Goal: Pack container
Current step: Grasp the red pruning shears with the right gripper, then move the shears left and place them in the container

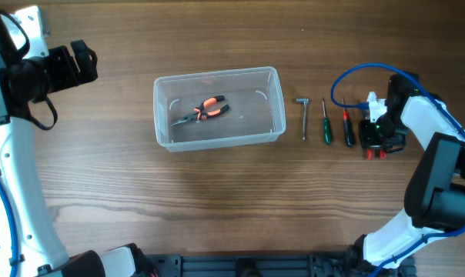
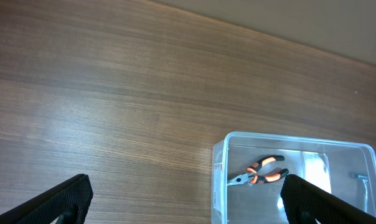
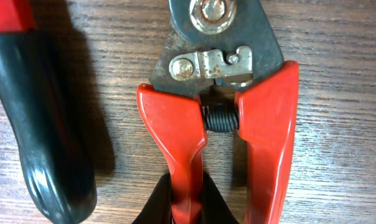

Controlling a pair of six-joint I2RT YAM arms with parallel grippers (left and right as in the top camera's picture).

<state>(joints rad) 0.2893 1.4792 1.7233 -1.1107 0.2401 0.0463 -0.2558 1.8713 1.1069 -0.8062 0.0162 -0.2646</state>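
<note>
My right gripper holds the cutters and needs to lift to the left in the overhead view next. It then needs to go down and release them in the container, where their blade end will lie over the pliers.
The clear plastic container [image 1: 217,108] stands at the table's middle and holds orange-and-black pliers [image 1: 204,111]; both also show in the left wrist view, the container [image 2: 294,180] and the pliers [image 2: 261,173]. My right gripper [image 1: 376,138] is down at the far right, its fingers [image 3: 187,202] shut on one red handle of the red-handled cutters [image 3: 222,118], which lie on the table. My left gripper [image 2: 185,202] is open and empty, raised at the far left, well away from the container.
To the right of the container lie a small metal wrench [image 1: 303,117], a green-handled screwdriver [image 1: 325,123] and a red-and-black screwdriver [image 1: 347,127], whose black handle [image 3: 48,124] lies just left of the cutters. A blue cable [image 1: 356,77] loops over the right arm.
</note>
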